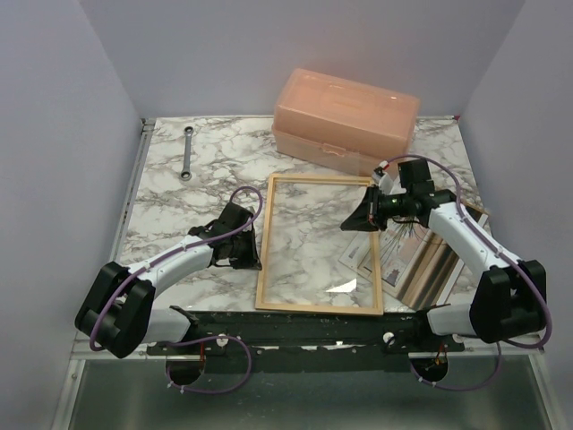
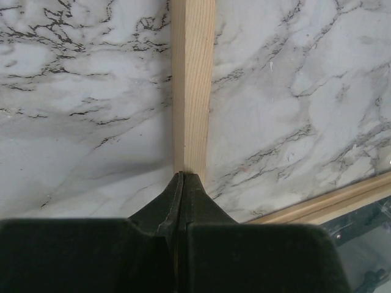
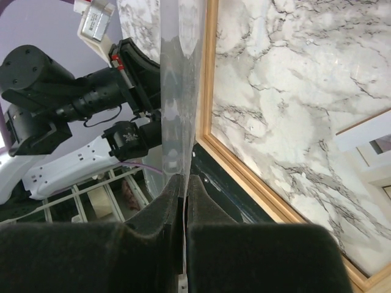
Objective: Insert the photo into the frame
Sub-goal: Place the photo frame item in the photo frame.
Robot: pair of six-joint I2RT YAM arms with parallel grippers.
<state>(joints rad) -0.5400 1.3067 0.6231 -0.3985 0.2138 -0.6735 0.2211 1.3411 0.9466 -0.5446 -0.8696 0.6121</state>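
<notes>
I need to lower my right gripper toward the frame's bar by the photo next and release the clear sheet there, because the sheet's held edge is short of that bar.
The light-wood frame [image 1: 319,310] lies flat on the marble table, with marble showing through its opening. My left gripper [image 1: 254,253] is shut, its tips [image 2: 183,178] touching the frame's left rail [image 2: 193,91], with nothing between the fingers. My right gripper [image 1: 355,222] hovers over the frame's right side, shut on the edge of a clear sheet [image 3: 178,91] that hangs tilted over the opening; glare marks the sheet's lower end [image 1: 343,288]. The photo [image 1: 405,253] lies on the table right of the frame, partly under my right arm.
A peach plastic box [image 1: 345,121] stands just behind the frame. A wrench [image 1: 187,152] lies at the back left. A brown backing panel [image 1: 445,267] lies under the photo at the right. The frame's near rail [image 3: 275,204] runs along the table's dark front edge [image 1: 313,330].
</notes>
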